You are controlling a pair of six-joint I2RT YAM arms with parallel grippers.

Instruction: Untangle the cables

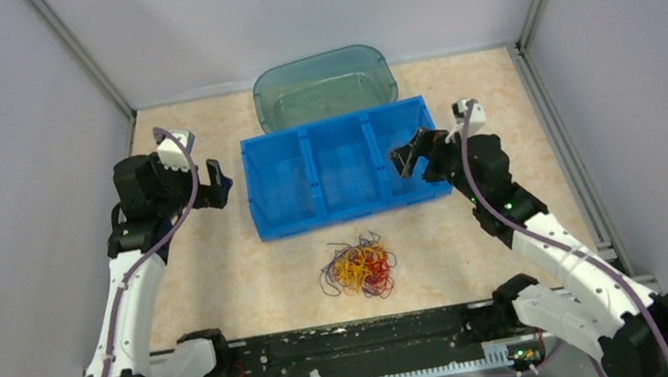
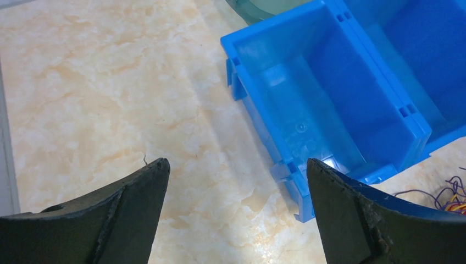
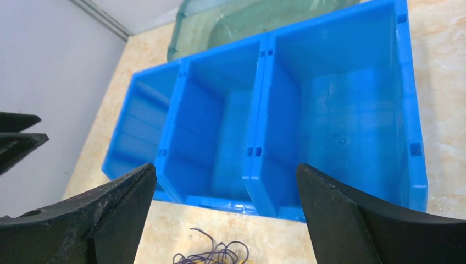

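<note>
The clump's yellow piece of cable lies below my right gripper, nearer my base, so it will next move down, back and left in the top view onto it.
The cables (image 1: pixel 360 266) lie as a small tangled clump of yellow, red and dark purple strands on the table, in front of the blue bin. Purple loops of the cables (image 3: pixel 211 254) show at the bottom edge of the right wrist view, and a few strands of the cables (image 2: pixel 451 195) at the right edge of the left wrist view. My left gripper (image 1: pixel 219 183) hangs open beside the bin's left end, nothing between its fingers. At the bin's right end my right gripper (image 1: pixel 409 158) is open and empty too. Both are well above and behind the clump.
A blue three-compartment bin (image 1: pixel 316 219) stands mid-table with nothing showing inside it. Behind it is a clear green tub (image 1: pixel 266 92). Grey walls close the table on the left, right and back. The arm bases and a black rail (image 1: pixel 354 342) run along the near edge.
</note>
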